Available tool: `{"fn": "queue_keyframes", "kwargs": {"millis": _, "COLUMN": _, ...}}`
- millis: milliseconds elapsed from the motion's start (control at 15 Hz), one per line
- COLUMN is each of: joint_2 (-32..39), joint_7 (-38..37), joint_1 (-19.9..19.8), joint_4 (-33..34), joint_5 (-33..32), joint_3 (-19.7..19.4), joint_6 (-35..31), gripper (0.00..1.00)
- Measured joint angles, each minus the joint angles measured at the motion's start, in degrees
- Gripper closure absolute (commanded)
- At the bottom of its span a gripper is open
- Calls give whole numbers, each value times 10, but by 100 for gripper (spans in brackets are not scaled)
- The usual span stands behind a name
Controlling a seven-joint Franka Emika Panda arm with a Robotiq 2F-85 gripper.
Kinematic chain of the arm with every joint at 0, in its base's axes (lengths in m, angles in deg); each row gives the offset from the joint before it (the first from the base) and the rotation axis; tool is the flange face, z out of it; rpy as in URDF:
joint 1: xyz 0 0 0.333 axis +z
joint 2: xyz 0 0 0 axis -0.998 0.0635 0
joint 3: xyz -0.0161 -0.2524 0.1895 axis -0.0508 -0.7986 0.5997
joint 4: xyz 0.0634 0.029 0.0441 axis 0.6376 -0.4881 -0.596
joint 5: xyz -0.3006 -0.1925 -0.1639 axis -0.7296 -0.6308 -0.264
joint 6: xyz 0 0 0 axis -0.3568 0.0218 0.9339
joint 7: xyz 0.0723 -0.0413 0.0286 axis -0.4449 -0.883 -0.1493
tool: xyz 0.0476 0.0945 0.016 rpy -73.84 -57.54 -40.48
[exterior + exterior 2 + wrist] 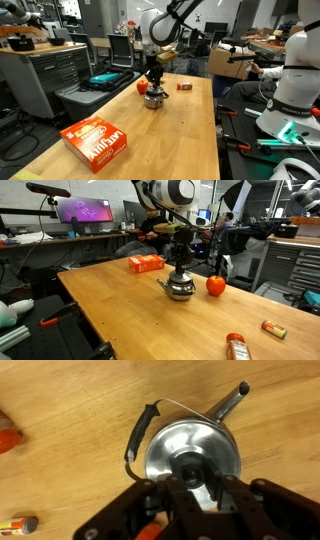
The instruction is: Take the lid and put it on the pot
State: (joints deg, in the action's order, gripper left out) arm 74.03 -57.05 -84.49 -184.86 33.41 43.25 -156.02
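Note:
The lid already lies over the opening of the pot, so the gripper needs to lower it onto the pot's opening [181, 277] [192, 442] next and let go of the lid's dark knob.
The pot [154, 100] [180, 288] stands mid-table, small and shiny, with a spout [232, 402] and a dark wire handle [140, 432]. The lid [170, 448], a silvery disc with a dark centre knob, lies over the pot's mouth in the wrist view. My gripper [198, 478] reaches straight down onto it, also seen in both exterior views [153, 80] [180, 266]. Its fingers sit on either side of the knob and look closed on it. The pot's inside is hidden.
A red round object [141, 87] [216, 285] sits right beside the pot. An orange carton [97, 140] [146, 264] lies on the table, and a small orange-red can [184, 86] [273, 329] lies farther off. A small bottle [236, 347] lies near one table edge.

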Motion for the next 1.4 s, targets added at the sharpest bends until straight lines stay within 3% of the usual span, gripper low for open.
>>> {"fn": "queue_keyframes", "kwargs": {"millis": 1400, "joint_2": 6, "joint_7": 0, "joint_1": 0, "joint_4": 0, "joint_5": 3, "joint_3": 0, "joint_6": -23, "gripper": 93}}
